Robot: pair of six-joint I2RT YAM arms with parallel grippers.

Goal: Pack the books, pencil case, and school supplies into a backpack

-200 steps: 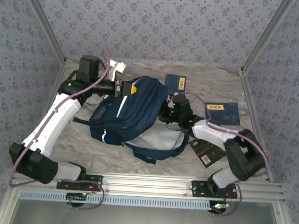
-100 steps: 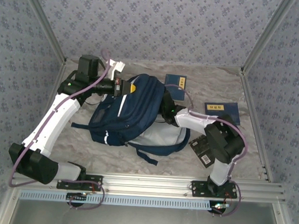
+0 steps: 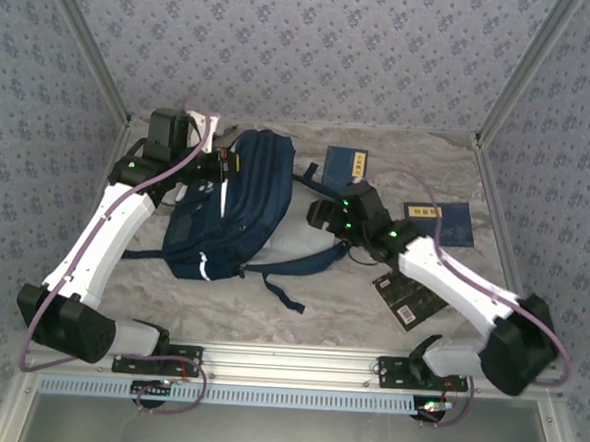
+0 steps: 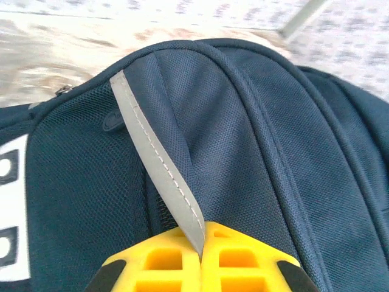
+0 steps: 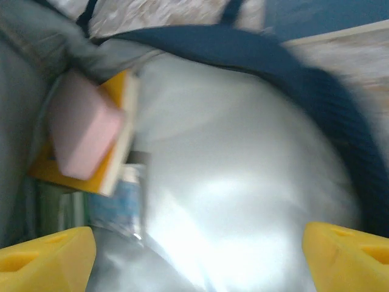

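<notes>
The orange book and pink pencil case already lie inside. Next, my left gripper moves down toward the backpack's grey-lined opening [image 3: 296,243] and releases the backpack's grey reflective strip.
The navy backpack [image 3: 238,203] lies at centre left with its grey-lined mouth [image 3: 296,243] facing right. My left gripper [image 3: 221,166] [image 4: 202,252] is shut on the backpack's grey reflective strip [image 4: 159,159] near its top. My right gripper [image 3: 320,219] [image 5: 197,258] hangs open at the mouth, over the grey lining [image 5: 243,182]. Inside lie an orange book [image 5: 118,100], a pink pencil case [image 5: 82,131], a white-and-blue packet [image 5: 118,204] and something green [image 5: 55,210]. Two navy books [image 3: 345,167] [image 3: 443,222] and a black book [image 3: 407,298] rest on the table.
A loose backpack strap [image 3: 286,291] trails toward the front edge. The pale table [image 3: 339,314] is walled by patterned panels, with metal posts [image 3: 503,94] at the back corners. The right arm's forearm [image 3: 451,286] stretches over the black book.
The backpack has swung left and stands narrower, pulled by my left gripper. My right gripper has opened wide, and its arm has stretched out low across the right side.
</notes>
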